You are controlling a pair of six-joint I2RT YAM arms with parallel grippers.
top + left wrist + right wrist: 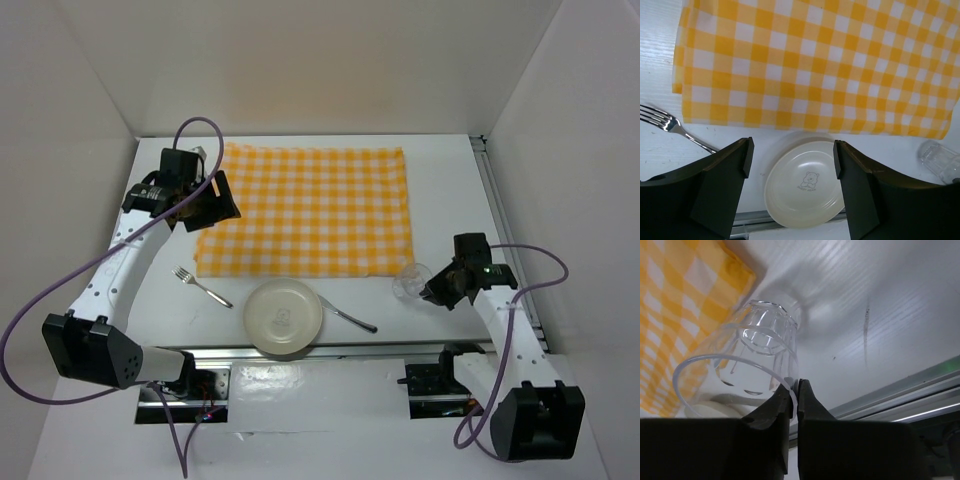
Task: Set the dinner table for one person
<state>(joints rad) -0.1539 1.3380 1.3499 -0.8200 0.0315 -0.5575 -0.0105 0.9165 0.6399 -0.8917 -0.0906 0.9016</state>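
Note:
My right gripper needs to carry the glass [411, 282] outward and release its rim at the cloth's bare far corner, which lies at the cloth's upper right in the top view.
A clear plastic glass [411, 282] stands upright on the white dinner table [450, 190], just off the near right corner of the yellow-and-white checked cloth [310, 210]. My right gripper [795, 387] is shut on the rim of the glass [740, 370], one finger inside and one outside. My left gripper [205, 205] hovers open and empty over the cloth's left edge. Through its fingers [855, 175] I see the cream plate [805, 182] with a bear print. A fork [200, 285] lies left of the plate [284, 317], and another metal utensil [347, 316] lies to its right.
The metal rail [900, 390] of the table's near edge runs close behind the right gripper. The plate overhangs that near rail [745, 217] slightly. White walls enclose the table on three sides, and the right side rail [497, 210] runs along its edge.

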